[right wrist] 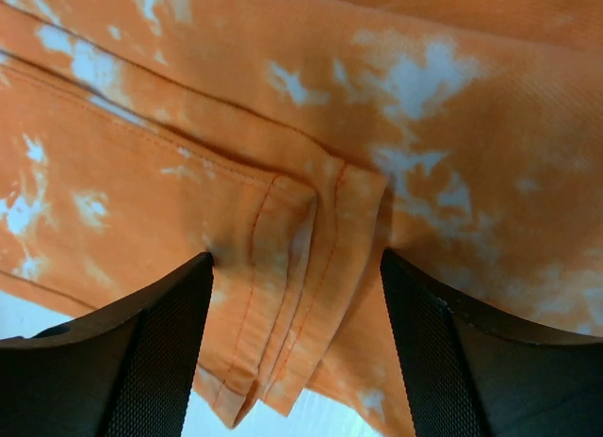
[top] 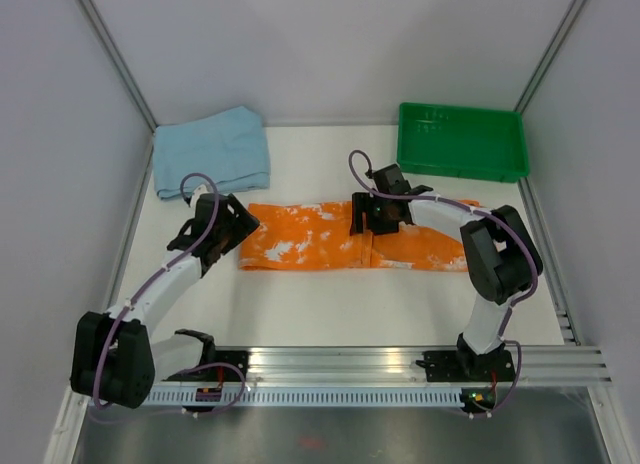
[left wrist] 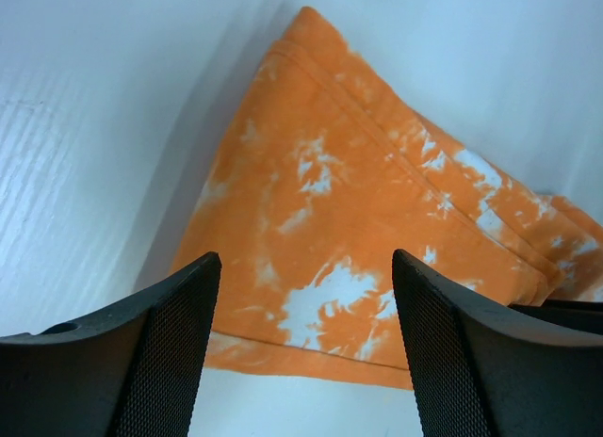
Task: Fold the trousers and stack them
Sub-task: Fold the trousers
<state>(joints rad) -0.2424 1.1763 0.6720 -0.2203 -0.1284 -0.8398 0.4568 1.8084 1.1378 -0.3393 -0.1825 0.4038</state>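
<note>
I should move my left gripper to the left in its wrist view and go down onto the trousers' short end edge (top: 247, 238) (left wrist: 224, 169), because it is nearer one open finger.
The orange tie-dye trousers (top: 330, 239) lie in a long strip across the middle of the table. Part of them is folded over, with the hemmed leg ends (right wrist: 283, 305) lying near the middle. My left gripper (top: 232, 229) is open at the strip's left end. In the left wrist view, its fingers (left wrist: 306, 258) frame the cloth's corner (left wrist: 358, 220) and hold nothing. My right gripper (top: 365, 216) is open, low over the middle of the strip. Its fingers (right wrist: 297, 258) straddle the stacked hems.
Folded light blue trousers (top: 212, 149) lie at the back left, near the left wall. A green tray (top: 462, 142) stands at the back right. A metal rail (top: 400, 362) runs along the table's near edge by the arm bases.
</note>
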